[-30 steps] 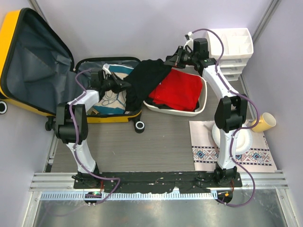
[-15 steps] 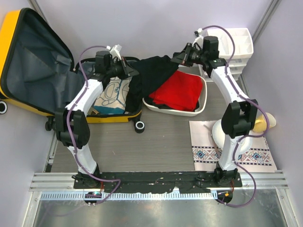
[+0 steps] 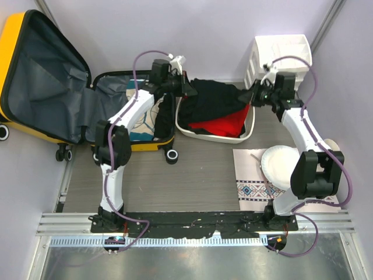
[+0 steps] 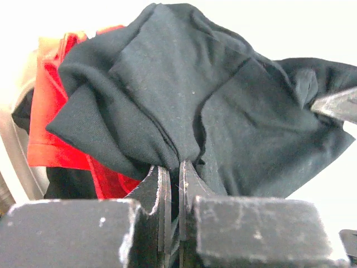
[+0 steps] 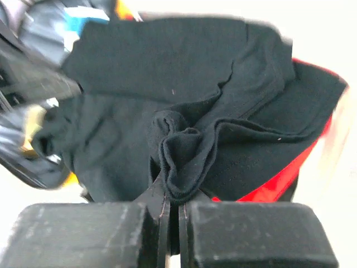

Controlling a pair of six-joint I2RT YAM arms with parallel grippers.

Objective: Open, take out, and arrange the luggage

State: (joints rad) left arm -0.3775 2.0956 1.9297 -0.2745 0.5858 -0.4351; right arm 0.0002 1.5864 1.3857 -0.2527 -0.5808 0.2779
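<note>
I will lower my right gripper and move it back over the red cloth inside the white basin (image 3: 247, 131), because that cloth is still uncovered below the black garment.
The yellow luggage (image 3: 17, 44) lies open at the far left, its grey-lined lid up and a patterned cloth (image 3: 143, 116) left in its lower half. A black garment (image 3: 218, 100) hangs over the white basin (image 3: 247, 131), on top of a red garment (image 3: 230, 123). My left gripper (image 3: 187, 90) is shut on the black garment's left edge (image 4: 167, 111). My right gripper (image 3: 252, 96) is shut on a bunched fold of the same garment (image 5: 184, 151) at its right edge. Red cloth (image 4: 47, 123) shows below the black one.
A white drawer organizer (image 3: 280, 55) stands at the back right, just behind the right wrist. A white plate (image 3: 282, 166) rests on a patterned mat (image 3: 256, 189) at the right front. The luggage's wheel (image 3: 172, 155) sits beside the basin.
Both arms have carried the black garment rightward, out of the luggage and over the basin. The left gripper crossed the luggage rim; the right gripper swung right and lower toward the drawers.
</note>
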